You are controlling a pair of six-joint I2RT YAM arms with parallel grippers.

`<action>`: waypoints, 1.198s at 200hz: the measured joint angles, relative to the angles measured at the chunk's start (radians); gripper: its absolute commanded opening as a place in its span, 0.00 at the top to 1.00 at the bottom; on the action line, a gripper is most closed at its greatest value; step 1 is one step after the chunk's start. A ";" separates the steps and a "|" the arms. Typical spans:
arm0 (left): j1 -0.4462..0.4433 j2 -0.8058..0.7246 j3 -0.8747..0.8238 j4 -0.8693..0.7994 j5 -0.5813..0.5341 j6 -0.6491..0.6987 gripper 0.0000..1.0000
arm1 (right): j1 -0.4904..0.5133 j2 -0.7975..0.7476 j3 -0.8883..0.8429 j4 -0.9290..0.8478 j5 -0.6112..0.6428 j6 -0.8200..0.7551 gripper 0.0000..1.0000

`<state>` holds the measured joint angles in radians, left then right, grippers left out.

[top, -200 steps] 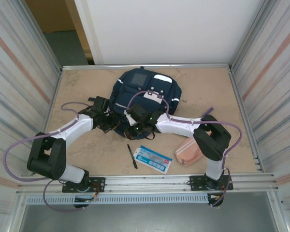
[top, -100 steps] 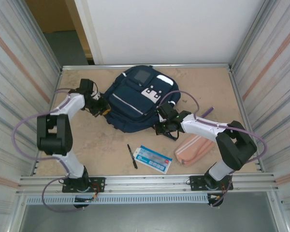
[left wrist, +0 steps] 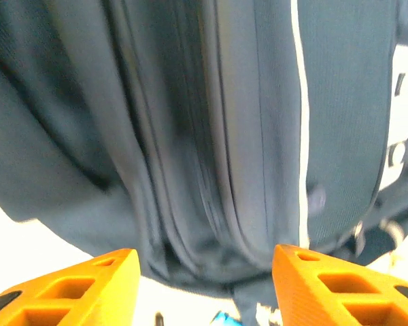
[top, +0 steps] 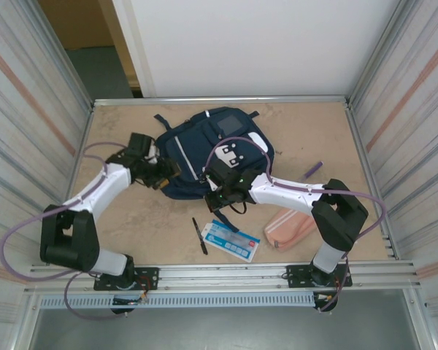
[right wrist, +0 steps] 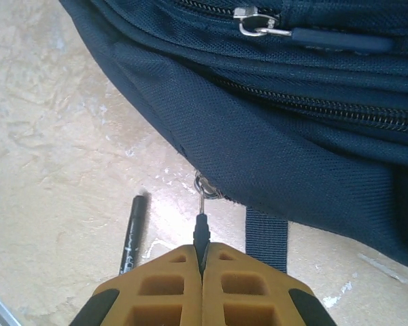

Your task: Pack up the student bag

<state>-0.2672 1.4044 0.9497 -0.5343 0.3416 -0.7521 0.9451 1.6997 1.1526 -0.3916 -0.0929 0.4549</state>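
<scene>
My right gripper will next pull the ring-hung zipper pull along the seam beyond the dark strap (right wrist: 347,229) and release it there, as that seam lies beside the gripper, toward the pink pouch.
The student bag (top: 204,149) is a navy backpack with white patches, lying flat at the middle of the table. My left gripper (top: 166,172) is at its left edge. In the left wrist view that gripper (left wrist: 204,282) is open, its orange fingers (left wrist: 75,285) wide apart in front of the bag's zipped side (left wrist: 211,136), nothing between them. My right gripper (top: 220,192) is at the bag's near edge. The right wrist view shows this gripper (right wrist: 202,248) shut on a dark zipper pull (right wrist: 201,231), which hangs from a metal ring on the bag's lower seam (right wrist: 258,156).
A black pen (top: 199,235) and a blue and white flat pack (top: 232,240) lie near the front edge. A pink pouch (top: 290,227) lies at the front right and a small purple item (top: 313,168) beyond it. Metal walls enclose the table.
My left gripper has opened and moved nearer along the bag's left edge. The bag has turned and shifted. My right gripper has moved left, still shut on the zipper pull.
</scene>
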 measured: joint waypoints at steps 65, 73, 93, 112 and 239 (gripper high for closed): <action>-0.100 -0.008 -0.169 0.161 -0.116 -0.172 0.42 | 0.011 0.000 -0.001 0.017 -0.009 -0.001 1.00; -0.102 0.012 -0.166 0.187 -0.128 -0.181 0.42 | 0.014 0.000 -0.003 0.020 -0.008 -0.001 1.00; -0.105 0.051 -0.152 0.192 -0.154 -0.196 0.49 | 0.024 0.000 -0.014 0.031 0.006 0.000 1.00; -0.109 0.071 -0.129 0.195 -0.169 -0.195 0.79 | 0.031 -0.007 -0.044 0.052 0.022 0.000 1.00; -0.092 0.024 -0.037 0.140 -0.036 -0.143 1.00 | -0.143 -0.073 -0.180 -0.034 0.192 0.016 1.00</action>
<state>-0.3595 1.4284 0.9127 -0.3946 0.3054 -0.8948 0.8017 1.6268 0.9726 -0.4252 0.0994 0.4709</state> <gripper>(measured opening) 0.053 0.042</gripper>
